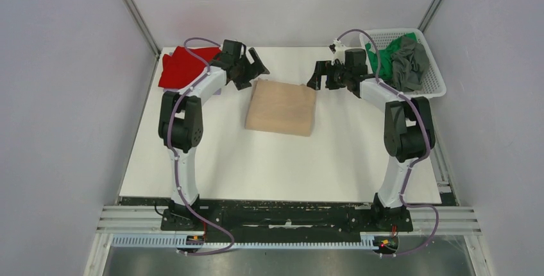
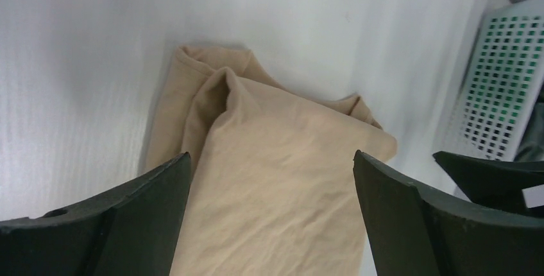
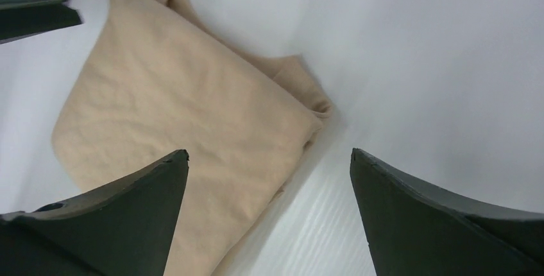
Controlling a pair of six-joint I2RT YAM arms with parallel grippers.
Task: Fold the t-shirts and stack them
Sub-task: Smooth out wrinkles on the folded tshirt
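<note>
My left gripper should next move back and down and close on the beige t-shirt's side edge that faces the red t-shirt, because the cloth is already folded flat.
A folded beige t-shirt lies flat in the middle back of the white table; it also shows in the left wrist view and the right wrist view. My left gripper is open and empty above its far left corner. My right gripper is open and empty above its far right corner. A red t-shirt lies folded at the far left, behind the left arm. Green and grey t-shirts lie crumpled in the basket.
A white plastic mesh basket stands at the far right corner of the table, also in the left wrist view. Grey walls close in both sides and the back. The arm bases stand at the near edge.
</note>
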